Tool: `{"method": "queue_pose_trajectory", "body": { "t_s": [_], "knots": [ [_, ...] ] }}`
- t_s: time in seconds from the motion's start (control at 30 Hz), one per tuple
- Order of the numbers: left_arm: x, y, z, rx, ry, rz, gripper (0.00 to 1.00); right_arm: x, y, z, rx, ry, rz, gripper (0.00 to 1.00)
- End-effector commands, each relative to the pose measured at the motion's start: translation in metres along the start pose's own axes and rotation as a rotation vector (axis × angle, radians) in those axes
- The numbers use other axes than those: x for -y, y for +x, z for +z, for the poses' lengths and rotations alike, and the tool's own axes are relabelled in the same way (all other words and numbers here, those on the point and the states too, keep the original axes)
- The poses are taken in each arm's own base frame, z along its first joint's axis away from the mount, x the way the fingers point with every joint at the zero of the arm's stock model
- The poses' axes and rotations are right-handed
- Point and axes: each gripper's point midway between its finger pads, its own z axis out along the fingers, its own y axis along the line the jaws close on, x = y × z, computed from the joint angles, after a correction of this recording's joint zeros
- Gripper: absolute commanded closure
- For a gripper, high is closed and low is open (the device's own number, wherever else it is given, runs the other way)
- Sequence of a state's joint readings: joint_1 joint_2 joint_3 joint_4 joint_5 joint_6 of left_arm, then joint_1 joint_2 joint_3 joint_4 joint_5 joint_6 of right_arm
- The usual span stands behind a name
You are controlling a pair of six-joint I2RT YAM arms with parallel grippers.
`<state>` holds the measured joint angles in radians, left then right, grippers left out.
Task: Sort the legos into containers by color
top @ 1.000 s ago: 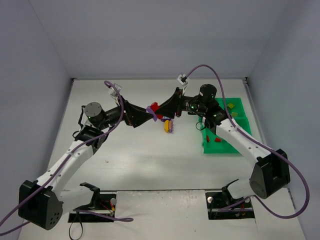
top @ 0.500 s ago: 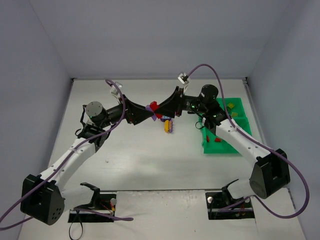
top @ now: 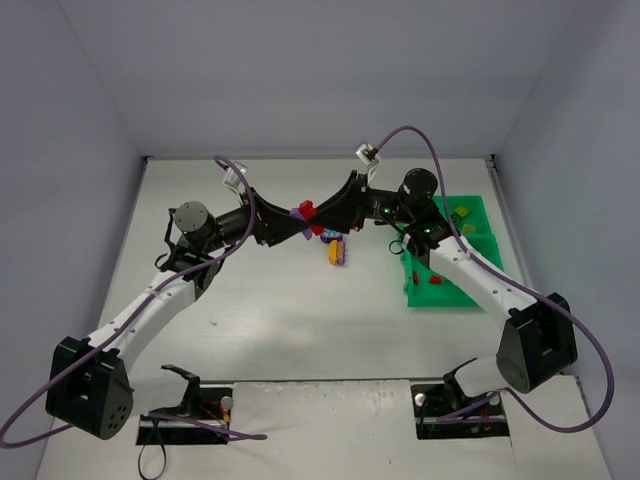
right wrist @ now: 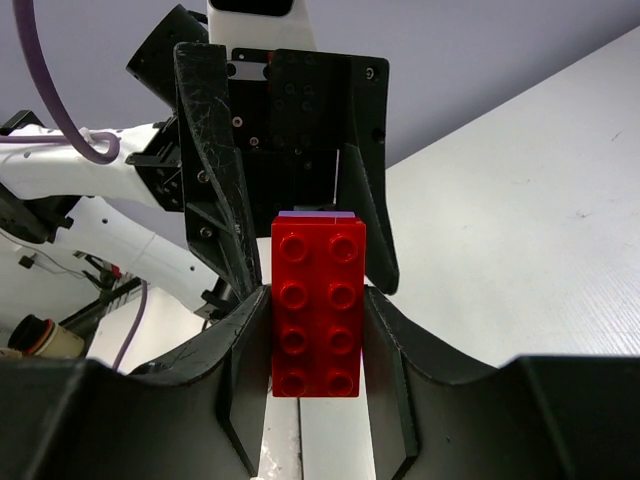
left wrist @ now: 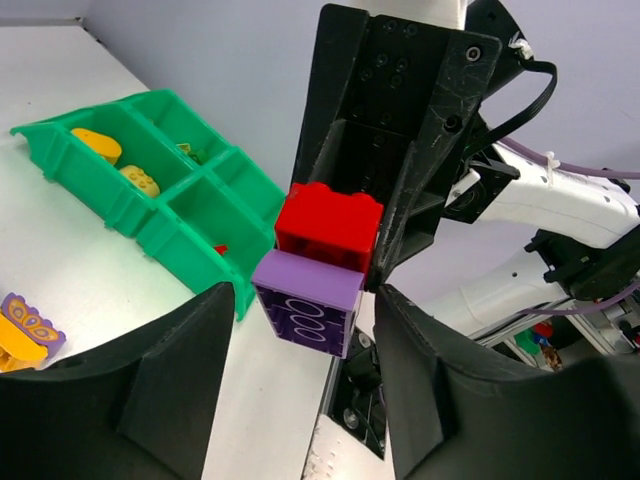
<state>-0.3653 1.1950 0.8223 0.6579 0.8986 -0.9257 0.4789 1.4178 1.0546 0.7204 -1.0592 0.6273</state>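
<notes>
Below my right gripper and to its right in the top view is the container with red legos, so I will swing over it, lower and release.
A red lego (right wrist: 318, 305) stacked on a purple lego (left wrist: 308, 305) hangs in mid-air over the table's middle (top: 308, 213). My right gripper (right wrist: 318, 330) is shut on the red one. Facing it, my left gripper (left wrist: 305, 300) straddles the purple one, with a thin gap still showing at its left finger (left wrist: 190, 350). The green tray (top: 440, 303) lies at the right; its containers hold yellow legos (left wrist: 100, 145), a red one (left wrist: 220, 249) and green ones. A yellow-and-purple lego pair (top: 336, 250) lies on the table below the grippers.
The right arm (top: 470, 275) reaches over the tray's near half. Grey walls close in the white table (top: 300, 320) on three sides. Both arm bases and cable slots sit at the near edge.
My left gripper's jaws have narrowed from wide open to close round the purple lego, and that arm has edged rightward. The right gripper has held still with the red lego.
</notes>
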Motion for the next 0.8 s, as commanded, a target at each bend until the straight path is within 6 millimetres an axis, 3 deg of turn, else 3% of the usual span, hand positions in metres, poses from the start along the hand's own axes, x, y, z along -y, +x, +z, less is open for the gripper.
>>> {"method": "queue_pose_trajectory", "body": {
  "t_s": [0.0, 0.13, 0.27, 0.33, 0.5, 0.77],
  "knots": [
    [0.035, -0.028, 0.003, 0.059, 0.114, 0.111, 0.49, -0.013, -0.013, 0.000, 0.035, -0.065, -0.083, 1.00],
    [0.041, -0.029, 0.002, 0.067, 0.139, 0.113, 0.62, -0.012, -0.012, 0.001, 0.033, -0.070, -0.076, 1.00],
    [0.044, -0.025, 0.001, 0.054, 0.163, 0.114, 0.91, -0.011, -0.011, 0.001, 0.035, -0.070, -0.076, 1.00],
    [0.046, -0.025, 0.000, 0.054, 0.171, 0.117, 1.00, -0.007, -0.012, -0.001, 0.040, -0.058, -0.075, 1.00],
    [0.045, -0.017, -0.005, 0.049, 0.168, 0.123, 1.00, 0.006, -0.015, -0.019, 0.057, -0.012, -0.075, 1.00],
    [0.041, -0.010, -0.016, 0.045, 0.153, 0.120, 1.00, 0.045, -0.029, -0.088, 0.102, 0.192, -0.098, 1.00]
  ]
}}
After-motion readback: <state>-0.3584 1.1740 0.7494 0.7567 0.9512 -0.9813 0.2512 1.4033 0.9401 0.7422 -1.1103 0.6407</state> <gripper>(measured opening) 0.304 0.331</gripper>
